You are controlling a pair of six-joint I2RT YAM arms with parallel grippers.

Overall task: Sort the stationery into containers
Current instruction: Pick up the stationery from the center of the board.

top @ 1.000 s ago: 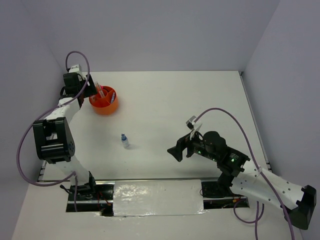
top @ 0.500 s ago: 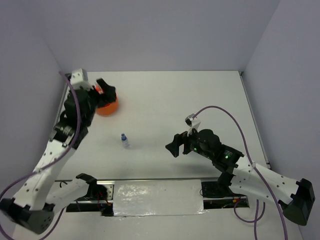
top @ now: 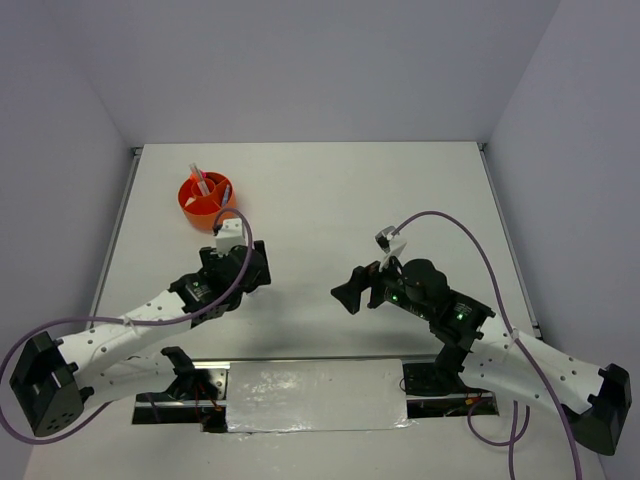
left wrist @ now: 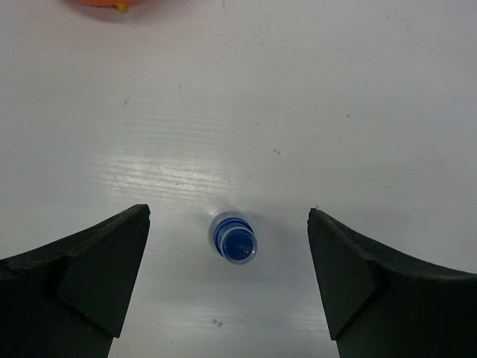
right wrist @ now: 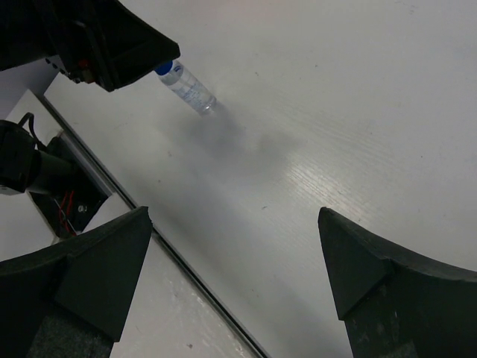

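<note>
I will next lower my left gripper over the bottle and close its fingers around the blue-capped top [left wrist: 237,242]. The bottle stands upright between the fingers with clear space on either side.
A small clear bottle with a blue cap [left wrist: 233,239] stands upright on the white table. My left gripper [left wrist: 227,215] hovers right over it, open, with one finger on each side and neither touching it. In the top view the left gripper [top: 250,276] hides the bottle. The right wrist view shows the bottle [right wrist: 186,86] just under the left gripper's black body [right wrist: 97,37]. The orange organiser [top: 205,198] sits at the far left with pens [top: 203,184] standing in it; its rim [left wrist: 104,4] shows at the top of the left wrist view. My right gripper [top: 345,296] is open and empty, to the right of the bottle.
A shiny plate [top: 315,395] lies at the near edge between the arm bases. The table's front edge and a dark gap [right wrist: 97,186] run below my right gripper [right wrist: 235,215]. Grey walls close in the table on three sides. Purple cables loop off both arms.
My left arm has swung from the organiser back towards the near side, now over the bottle, and its jaws have opened wider. The right arm has hardly shifted.
</note>
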